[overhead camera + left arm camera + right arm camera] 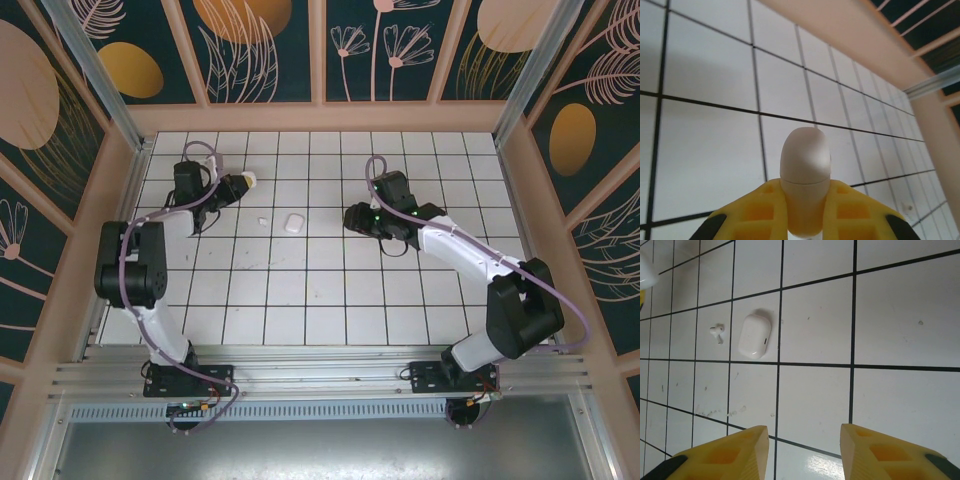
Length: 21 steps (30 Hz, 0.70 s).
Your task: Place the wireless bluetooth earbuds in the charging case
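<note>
The robot's left gripper will go down toward the bare tile below it and let go of the closed white charging case, since the case is still hanging above the floor.
My left gripper [240, 184] [806, 185] is shut on a closed white charging case [805, 170] [248, 180], lifted above the tiled floor at the back left; its lid seam shows just above the yellow fingers. A second closed white case [293, 222] [754, 336] lies flat on the tiles. One tiny white earbud [262, 221] [717, 331] lies just left of it, apart from it. My right gripper [352, 217] [804, 432] hovers to the right of that case, open, with only bare tile between its fingers.
The white tiled floor [320, 290] is walled on three sides by tall wood-framed panels with plant prints [320, 117]. A metal rail [320, 375] runs along the near edge by both arm bases. The right arm's elbow [520, 300] stands over the right side.
</note>
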Each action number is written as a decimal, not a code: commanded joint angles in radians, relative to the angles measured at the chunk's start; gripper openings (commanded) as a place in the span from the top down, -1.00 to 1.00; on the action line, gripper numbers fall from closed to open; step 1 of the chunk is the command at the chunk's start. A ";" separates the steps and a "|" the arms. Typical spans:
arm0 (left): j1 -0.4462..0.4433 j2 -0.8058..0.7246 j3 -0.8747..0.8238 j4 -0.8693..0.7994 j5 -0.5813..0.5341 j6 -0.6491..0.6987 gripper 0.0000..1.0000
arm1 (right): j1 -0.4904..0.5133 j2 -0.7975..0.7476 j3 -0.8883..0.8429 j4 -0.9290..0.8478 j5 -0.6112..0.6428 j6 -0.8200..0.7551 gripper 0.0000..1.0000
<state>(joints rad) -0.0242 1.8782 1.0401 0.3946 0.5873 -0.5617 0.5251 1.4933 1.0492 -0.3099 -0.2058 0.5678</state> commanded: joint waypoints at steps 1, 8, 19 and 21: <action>0.009 0.076 0.066 -0.079 -0.067 0.000 1.00 | -0.002 0.010 -0.023 0.002 0.009 0.027 0.15; 0.009 0.204 0.138 -0.096 -0.090 -0.068 0.98 | 0.000 0.010 -0.057 -0.015 0.015 0.029 0.15; 0.009 0.198 0.183 -0.268 -0.187 0.054 0.34 | 0.046 0.080 -0.116 0.106 0.027 0.089 0.13; 0.010 0.174 0.188 -0.310 -0.203 0.088 0.16 | 0.073 0.118 -0.077 0.097 0.032 0.080 0.13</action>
<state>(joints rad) -0.0242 2.0960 1.2079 0.2035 0.4404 -0.5514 0.5629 1.5688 0.9276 -0.2451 -0.1970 0.6376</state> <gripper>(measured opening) 0.390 0.435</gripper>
